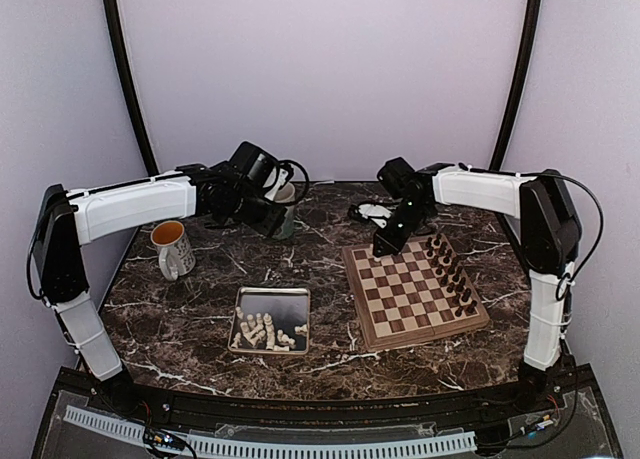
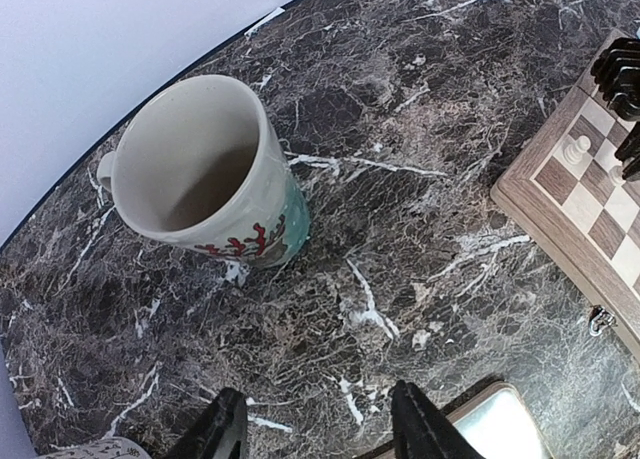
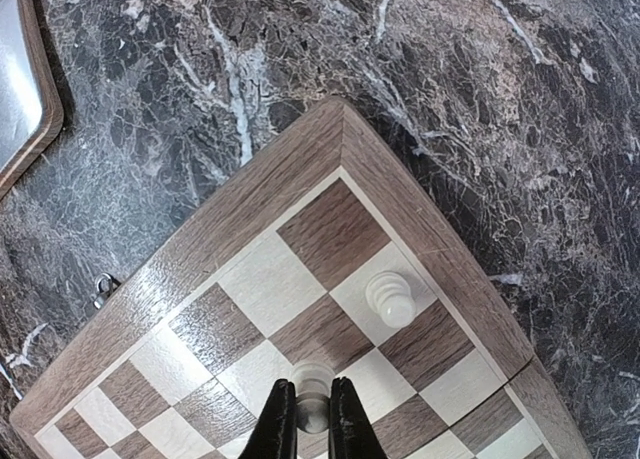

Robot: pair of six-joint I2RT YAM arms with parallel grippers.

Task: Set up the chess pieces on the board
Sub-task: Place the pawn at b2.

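My open left gripper moves back and down onto a white piece in the silver tray next, since most white pieces remain there, off the board.
The wooden board lies right of centre, with dark pieces along its right side. My right gripper is shut on a cream-white chess piece, held upright over the squares near the board's far left corner. Whether its base rests on the board I cannot tell. A second white piece stands on a light square by the edge, also seen in the left wrist view. More white pieces lie in the tray. My left gripper hangs open over bare marble, holding nothing.
The silver tray sits left of the board. A white mug with red and green print stands ahead of the left gripper. Another mug with an orange inside stands at the left. A small metal clip lies by the board's edge.
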